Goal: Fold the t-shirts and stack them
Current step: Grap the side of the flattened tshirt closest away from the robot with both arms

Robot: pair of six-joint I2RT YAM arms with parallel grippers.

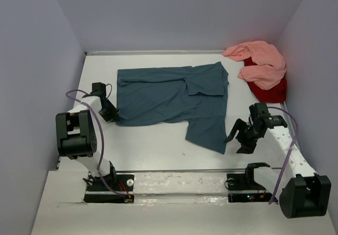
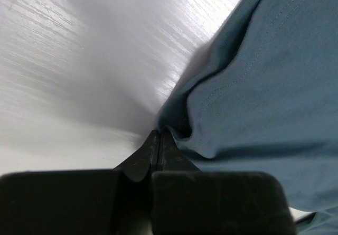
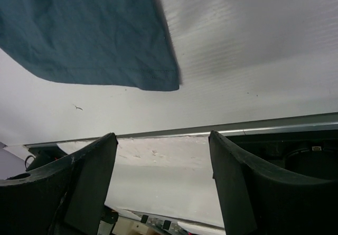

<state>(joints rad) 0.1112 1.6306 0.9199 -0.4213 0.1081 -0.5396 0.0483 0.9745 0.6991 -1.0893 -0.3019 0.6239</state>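
Observation:
The t-shirt flap's near corner (image 1: pixel 223 151) (image 3: pixel 172 85) is just to the left of my right gripper in the top view, and I will lower my right gripper to it.
The dark teal-blue t-shirt (image 1: pixel 169 95) lies spread on the white table, partly folded, with one flap reaching toward the near edge. My left gripper (image 1: pixel 115 118) is at the shirt's near-left corner. In the left wrist view the left gripper (image 2: pixel 159 133) is shut, and the teal fabric (image 2: pixel 264 87) is puckered at its tips. My right gripper (image 1: pixel 238 139) hovers open just right of the shirt's near flap, holding nothing. The right gripper (image 3: pixel 161 135) shows wide apart in its wrist view, with the teal hem (image 3: pixel 90 29) above it. The salmon pink t-shirt (image 1: pixel 261 60) lies crumpled over the red t-shirt (image 1: pixel 270 91) at the back right.
Lilac walls close in the table at the left, back and right. A metal rail (image 1: pixel 179 170) runs along the near edge between the two arm bases. The right arm's purple cable (image 1: pixel 289 140) loops beside the red shirt.

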